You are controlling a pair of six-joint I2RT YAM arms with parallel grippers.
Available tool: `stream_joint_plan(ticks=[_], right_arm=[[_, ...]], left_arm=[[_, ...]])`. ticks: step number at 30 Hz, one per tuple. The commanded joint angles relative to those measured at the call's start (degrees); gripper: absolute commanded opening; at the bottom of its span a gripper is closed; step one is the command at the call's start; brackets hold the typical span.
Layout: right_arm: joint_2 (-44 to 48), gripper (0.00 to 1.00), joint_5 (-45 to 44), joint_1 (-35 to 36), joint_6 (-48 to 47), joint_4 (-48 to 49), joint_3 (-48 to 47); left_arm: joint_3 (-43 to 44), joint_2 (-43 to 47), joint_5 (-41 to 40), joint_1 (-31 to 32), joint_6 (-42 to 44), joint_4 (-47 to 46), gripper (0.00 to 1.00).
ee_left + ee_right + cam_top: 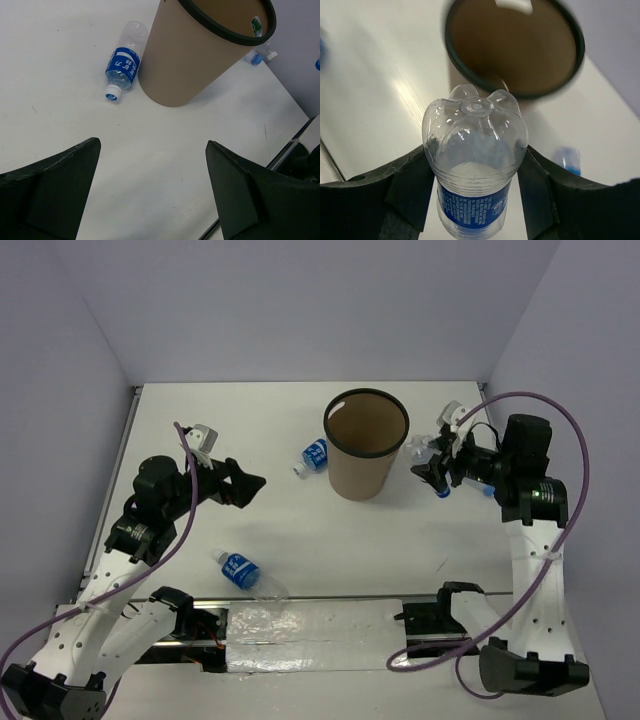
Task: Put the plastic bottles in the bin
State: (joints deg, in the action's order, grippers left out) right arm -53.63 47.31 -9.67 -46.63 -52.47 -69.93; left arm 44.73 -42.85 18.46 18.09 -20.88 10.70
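Next, my right gripper rises over the bin's opening (367,424) (515,45), to its left in the top view, and releases, as the clear bottle is outside the bin's rim.
The bin (366,443) is a tall brown cylinder with a black rim, standing upright mid-table (200,55) (515,45). My right gripper (437,472) (475,167) hovers just right of it, shut on a clear plastic bottle (422,450) (475,150) whose base points toward the bin's mouth. A second bottle (315,456) (122,67) lies on its side against the bin's left foot. A third (240,570) lies near the front edge. My left gripper (250,485) (152,150) is open and holds nothing, left of the bin above bare table.
Another blue-labelled bottle (567,160) shows blurred on the table under my right arm (487,488). Grey walls close in the table (250,410) at the back and on both sides. The arms' mounting rail (320,625) runs along the near edge.
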Motion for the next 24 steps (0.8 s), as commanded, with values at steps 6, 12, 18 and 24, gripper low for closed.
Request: stream_joint_plan(ticks=[6, 12, 18, 24], right_arm=[[-3.92, 0.26, 9.04, 16.15, 42.66, 36.62, -9.16], [-15.6, 0.31, 0.25, 20.83, 45.49, 48.41, -12.59], [-24.67, 0.6, -5.2, 21.8, 44.26, 50.71, -13.65], [-22.14, 1.0, -8.89, 21.54, 41.89, 48.17, -9.88]], left_arm=[[0.62, 1.1, 2.29, 0.11, 0.58, -2.44, 0.99], [0.36, 0.93, 1.06, 0.19, -0.21, -2.79, 0.99], [-0.34, 1.01, -3.42, 0.19, -3.45, -3.49, 0.99], [-0.7, 1.28, -11.15, 0.19, -16.36, -1.22, 0.99]])
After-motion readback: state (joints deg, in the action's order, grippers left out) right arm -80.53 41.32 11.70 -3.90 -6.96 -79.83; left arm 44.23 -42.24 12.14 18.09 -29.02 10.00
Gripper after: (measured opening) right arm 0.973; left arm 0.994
